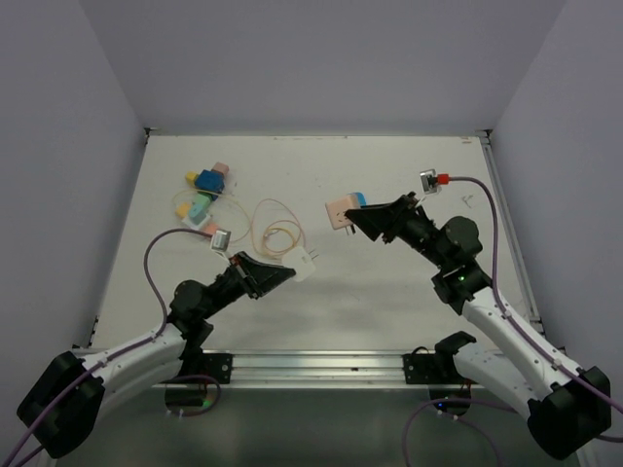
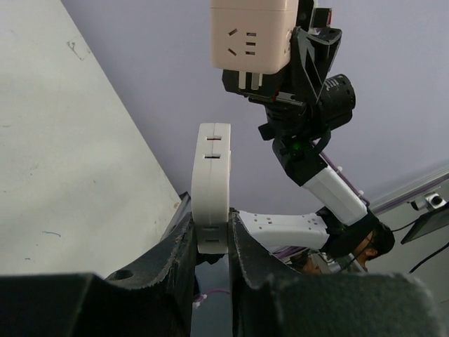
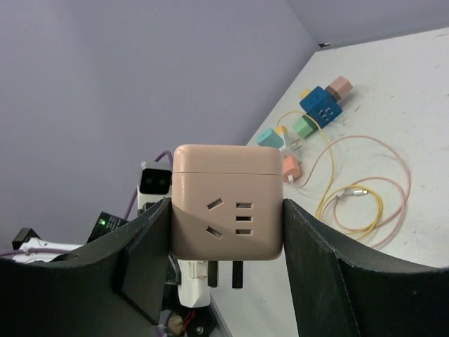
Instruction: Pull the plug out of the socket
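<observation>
The plug is already clear of the socket. My left gripper moves outward and down to the bare tabletop near the blue piece (image 1: 341,234) next and releases the plug.
My right gripper (image 1: 356,220) is shut on a pink cube socket (image 1: 340,212) and holds it above the table. In the right wrist view the socket (image 3: 228,210) sits between the fingers (image 3: 319,267), two dark prongs pointing down. My left gripper (image 1: 282,274) is shut on a white plug (image 1: 308,265), also raised. In the left wrist view the plug (image 2: 212,182) stands upright between the fingers (image 2: 175,260), with the socket (image 2: 251,35) above it. Plug and socket are apart, with a clear gap between them.
Several small adapters, among them a blue cube (image 1: 209,180), pink and teal ones, lie at the back left. Yellow and pink cables (image 1: 275,232) coil mid-table. A red-tipped connector (image 1: 440,179) sits in the right arm's wrist camera. Walls close three sides.
</observation>
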Available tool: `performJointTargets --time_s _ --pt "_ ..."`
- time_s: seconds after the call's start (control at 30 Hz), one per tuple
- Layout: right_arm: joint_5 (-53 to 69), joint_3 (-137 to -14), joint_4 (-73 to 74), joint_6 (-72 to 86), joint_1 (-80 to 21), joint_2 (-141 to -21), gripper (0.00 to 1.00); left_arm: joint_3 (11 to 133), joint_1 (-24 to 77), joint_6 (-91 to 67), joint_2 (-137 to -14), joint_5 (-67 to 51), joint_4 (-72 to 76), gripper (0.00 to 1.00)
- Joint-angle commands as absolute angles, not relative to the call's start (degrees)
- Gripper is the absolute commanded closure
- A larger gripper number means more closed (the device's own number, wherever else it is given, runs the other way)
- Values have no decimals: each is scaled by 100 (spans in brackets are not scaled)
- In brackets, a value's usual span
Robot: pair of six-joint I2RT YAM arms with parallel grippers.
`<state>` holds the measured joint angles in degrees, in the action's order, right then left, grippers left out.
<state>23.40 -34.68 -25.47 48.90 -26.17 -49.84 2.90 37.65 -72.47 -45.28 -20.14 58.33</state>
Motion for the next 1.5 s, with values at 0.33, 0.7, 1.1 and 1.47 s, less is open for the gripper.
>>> performJointTargets --time_s 0.33,0.7,1.1,1.47 --pt "1433 -3683 -968 3867 -2355 -3648 100 1879 3508 -6179 -7090 -2266 5255 100" --pt "1178 -3489 -255 3621 -2329 -3094 100 4401 3252 -6636 -10957 -3489 6118 100" --pt "1222 -3375 -211 3568 -2329 -3120 100 5755 3199 -6099 -12303 -3033 4896 99" --pt "1108 -3410 -35 3419 -2329 -3103 100 6117 3120 -6073 -12560 -2637 4167 58"
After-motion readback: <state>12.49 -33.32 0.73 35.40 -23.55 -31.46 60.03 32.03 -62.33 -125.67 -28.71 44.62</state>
